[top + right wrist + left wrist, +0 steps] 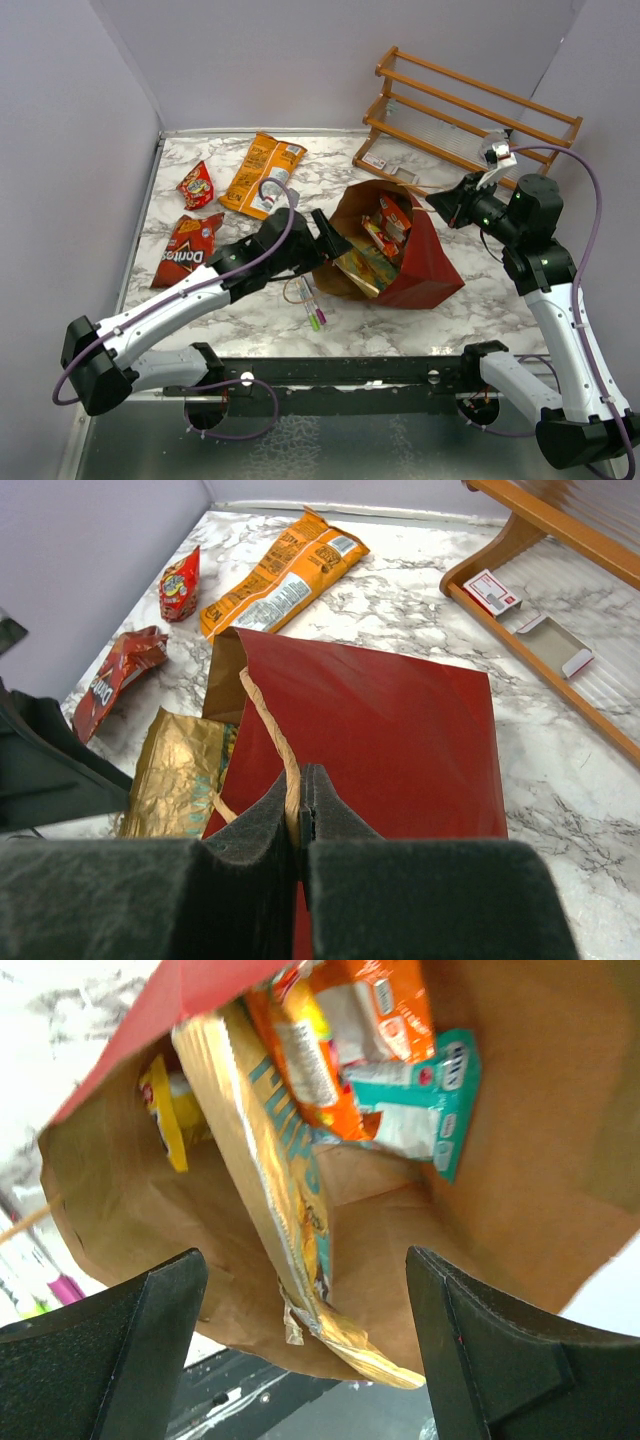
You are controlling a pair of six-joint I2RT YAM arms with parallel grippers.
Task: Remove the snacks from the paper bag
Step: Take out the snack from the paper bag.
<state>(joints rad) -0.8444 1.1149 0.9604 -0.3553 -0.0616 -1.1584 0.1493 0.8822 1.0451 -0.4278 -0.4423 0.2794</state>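
My left gripper should next go into the paper bag's opening, around the end of the tan chip bag, which is between its open fingers, to its right in the top view.
The red paper bag (425, 262) lies on its side mid-table, mouth facing left, brown inside (500, 1120). Inside it are a large tan-and-teal chip bag (280, 1200), an orange packet (340, 1030) and a teal packet (425, 1110). My left gripper (333, 242) is open at the bag's mouth, its fingers (130, 1350) on either side of the tan bag's end. My right gripper (300, 800) is shut on the bag's string handle (268, 715) and holds it up. A Doritos bag (188, 248), a small red packet (196, 184) and an orange bag (262, 173) lie on the table at the left.
A wooden slatted rack (470, 115) stands at the back right. Two marker pens (313, 305) lie just in front of the bag's mouth. White walls close in the left and back sides.
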